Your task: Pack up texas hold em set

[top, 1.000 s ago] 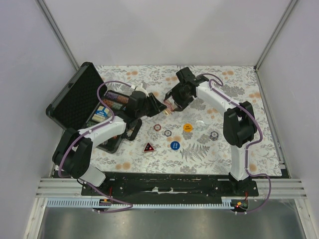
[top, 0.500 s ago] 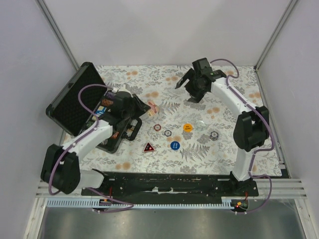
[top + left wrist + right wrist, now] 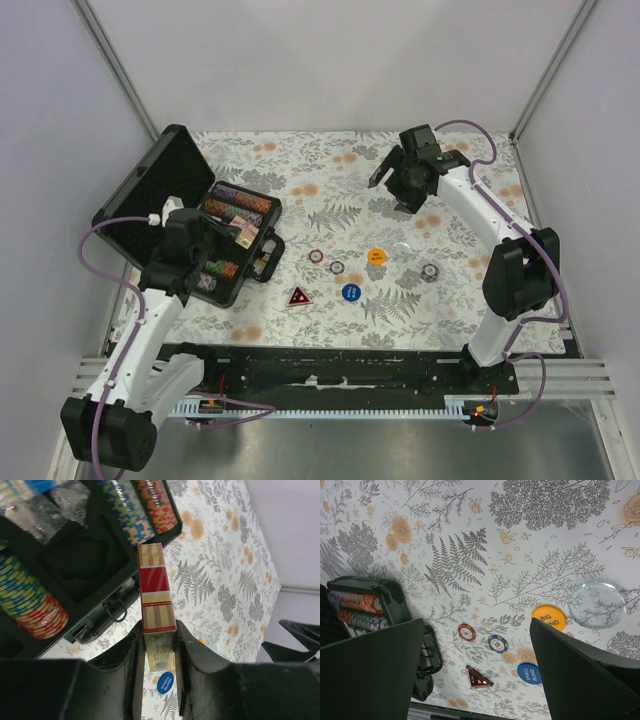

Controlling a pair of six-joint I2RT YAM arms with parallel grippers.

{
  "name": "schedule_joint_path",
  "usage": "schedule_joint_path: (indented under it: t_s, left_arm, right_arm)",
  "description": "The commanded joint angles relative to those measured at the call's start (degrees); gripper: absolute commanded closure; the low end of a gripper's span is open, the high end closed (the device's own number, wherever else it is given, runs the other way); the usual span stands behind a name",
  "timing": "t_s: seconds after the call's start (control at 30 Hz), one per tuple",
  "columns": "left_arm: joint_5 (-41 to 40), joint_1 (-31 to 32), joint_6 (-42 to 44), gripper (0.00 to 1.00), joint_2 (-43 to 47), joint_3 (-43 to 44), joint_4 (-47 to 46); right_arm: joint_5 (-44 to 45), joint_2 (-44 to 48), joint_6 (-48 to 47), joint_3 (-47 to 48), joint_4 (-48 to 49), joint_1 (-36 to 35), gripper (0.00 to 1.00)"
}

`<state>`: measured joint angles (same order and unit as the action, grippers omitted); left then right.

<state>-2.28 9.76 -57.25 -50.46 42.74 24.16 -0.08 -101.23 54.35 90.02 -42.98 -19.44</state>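
The case's slot is empty below, on the left in the wrist view. My left gripper should move down toward that side next and release the card box into it.
The black case lies open at the left, with rows of striped poker chips in its tray and an empty slot between them. My left gripper is shut on the red-orange card box, holding it over the case's near-right edge. Out on the cloth lie the orange button, the blue button, the dark triangle and loose chips. My right gripper hangs open and empty above the far right of the cloth.
A clear round disc lies beside the orange button, and a dark chip sits further right. The case's lid stands tilted up against the left wall. The case handle sticks out toward the loose chips.
Both grippers met at the card box a second ago. The right one opened and pulled away to the far right. The left arm swung back left, carrying the box over the case.
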Motion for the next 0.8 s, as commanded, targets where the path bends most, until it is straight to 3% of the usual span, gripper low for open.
schedule_joint_path:
  t_s: [0.0, 0.17, 0.4, 0.77]
  left_arm:
    - [-3.86, -1.76, -6.46, 0.93, 1.15, 0.24, 4.05]
    - [-2.91, -3.69, -8.13, 0.92, -0.25, -0.46, 2.56]
    - [0.87, -6.15, -9.37, 0.92, -4.12, -3.89, -6.4]
    - [2.02, -8.26, -6.99, 0.93, -7.81, -6.26, -14.14]
  right_arm:
    - [0.25, -0.28, -1.17, -0.37, 1.06, -0.07, 0.07]
    - [0.25, 0.16, -2.14, -0.19, 1.14, 0.02, 0.08]
    - [0.25, -0.02, -2.58, 0.07, 1.06, 0.02, 0.08]
    - [0.25, -0.37, -3.02, 0.51, 1.14, 0.46, 0.08]
